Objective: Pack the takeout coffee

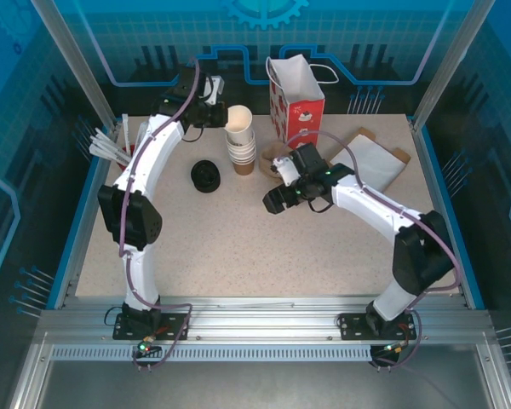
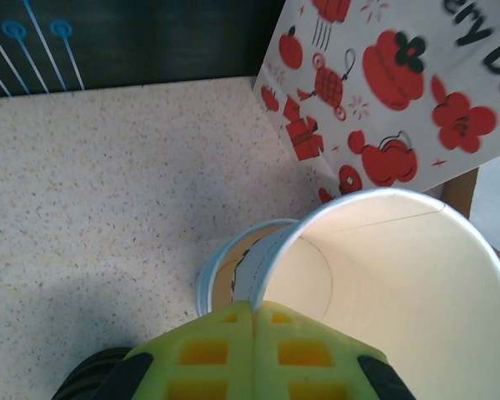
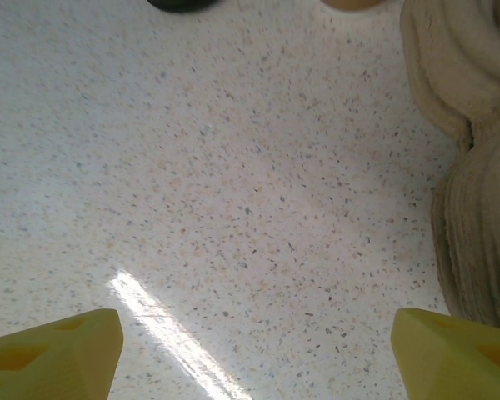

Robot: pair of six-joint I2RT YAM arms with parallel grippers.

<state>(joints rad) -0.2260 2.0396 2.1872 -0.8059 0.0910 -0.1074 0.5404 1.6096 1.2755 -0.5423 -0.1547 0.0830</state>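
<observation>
My left gripper lifts the pinched cup off the stack [image 2: 225,267] next, carries it back and lowers it onto the bare table, since that middle part lies clear.
The takeout coffee is out of view. A stack of lidless white paper cups [image 1: 241,152] stands at the back middle of the table. Its top cup [image 1: 238,119] is tilted and partly lifted out of the stack [image 2: 225,267]. My left gripper [image 1: 224,115] is shut on that top cup's rim [image 2: 400,283], the yellow fingers [image 2: 208,350] pinching the paper wall. A loose black round lid [image 1: 206,175] lies left of the stack. My right gripper [image 1: 274,200] hovers open over bare table [image 3: 254,350], with nothing between its fingers.
A red-and-white paper bag [image 1: 296,100] stands upright just to the right of the cups. A beige pulp carrier [image 3: 475,208] and a flat white bag [image 1: 370,158] lie at the right. White sticks [image 1: 106,146] sit at the left edge.
</observation>
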